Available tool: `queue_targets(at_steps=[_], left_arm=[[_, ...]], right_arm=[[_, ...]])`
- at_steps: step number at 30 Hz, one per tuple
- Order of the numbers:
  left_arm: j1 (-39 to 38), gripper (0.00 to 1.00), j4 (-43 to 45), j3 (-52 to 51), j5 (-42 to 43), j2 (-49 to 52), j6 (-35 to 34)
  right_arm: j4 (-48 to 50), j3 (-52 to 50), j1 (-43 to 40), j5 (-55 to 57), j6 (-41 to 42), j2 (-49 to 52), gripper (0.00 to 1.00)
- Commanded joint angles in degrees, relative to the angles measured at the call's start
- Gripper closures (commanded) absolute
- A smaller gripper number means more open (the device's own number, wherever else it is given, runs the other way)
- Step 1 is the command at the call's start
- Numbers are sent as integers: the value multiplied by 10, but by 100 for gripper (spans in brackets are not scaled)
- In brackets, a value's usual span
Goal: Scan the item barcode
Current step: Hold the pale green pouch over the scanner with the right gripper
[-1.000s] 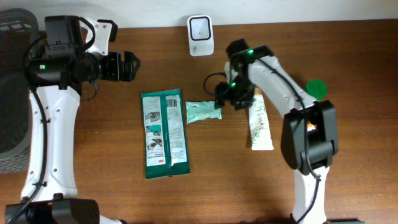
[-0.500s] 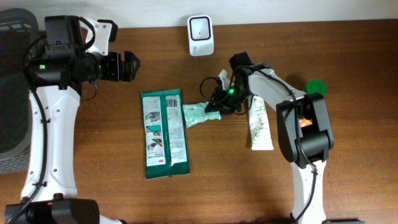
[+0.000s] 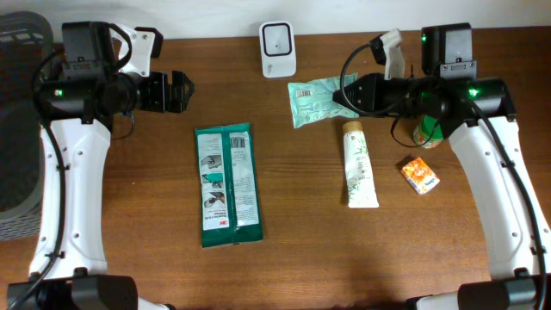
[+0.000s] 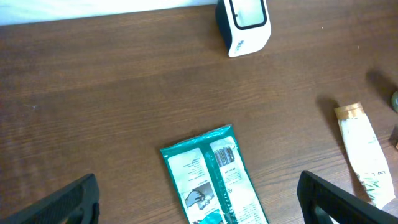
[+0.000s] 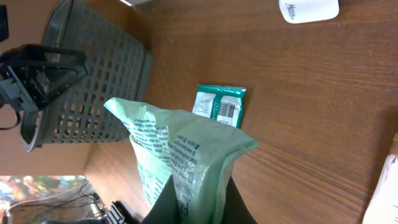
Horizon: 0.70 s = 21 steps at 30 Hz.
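Note:
I need to turn the pouch to the scanner [image 3: 277, 49] with my right gripper next, then lower it toward the bare tabletop between the tube and the orange box, which lies below the gripper, and release it.
A pale green packet [image 3: 312, 102] hangs above the table just right of the white barcode scanner [image 3: 277, 49], printed face and barcode turned up toward the overhead camera. My right gripper [image 3: 344, 96] is shut on the packet's right edge. In the right wrist view the packet [image 5: 180, 149] is pinched between the dark fingers [image 5: 163, 202] of the gripper [image 5: 196, 202], with the scanner [image 5: 309, 9] at the top edge. My left gripper [image 3: 179, 92] stands open at the back left, nothing between its fingers [image 4: 74, 199], high above the table. The scanner [image 4: 244, 25] shows in the left wrist view too.
A dark green wipes pack [image 3: 227, 185] lies flat left of centre. A cream tube [image 3: 359, 164], a small orange box [image 3: 419, 175] and a green-lidded jar [image 3: 428, 131] sit on the right. A grey mesh basket [image 3: 17, 129] stands at the left edge.
My right gripper closed on the pale green packet, lifted it off the table's middle and carried it back and right, beside the scanner. The left arm has not moved.

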Motion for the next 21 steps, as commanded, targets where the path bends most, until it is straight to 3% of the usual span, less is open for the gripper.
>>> queue_targets(at_steps=[1, 5, 7, 8, 10, 14, 17, 21], left_arm=[[3, 1, -1, 6, 0, -3, 9], [3, 1, -1, 6, 0, -3, 9], [3, 1, -1, 6, 0, -3, 9], [3, 1, -1, 6, 0, -3, 9], [3, 1, -1, 6, 0, -3, 10], [3, 1, -1, 6, 0, -3, 9], [3, 1, -1, 6, 0, -3, 9], [3, 1, -1, 6, 0, -3, 10]], right_arm=[[4, 10, 12, 22, 14, -24, 96], [-28, 112, 88, 217, 31, 7, 96], [-41, 192, 102, 283, 1, 56, 96], [-23, 236, 120, 372, -33, 99, 96], [91, 247, 161, 531, -134, 165, 96], [351, 247, 195, 678, -339, 314, 96], [529, 247, 195, 681, -522, 409, 96], [615, 247, 195, 676, -653, 471, 96]])
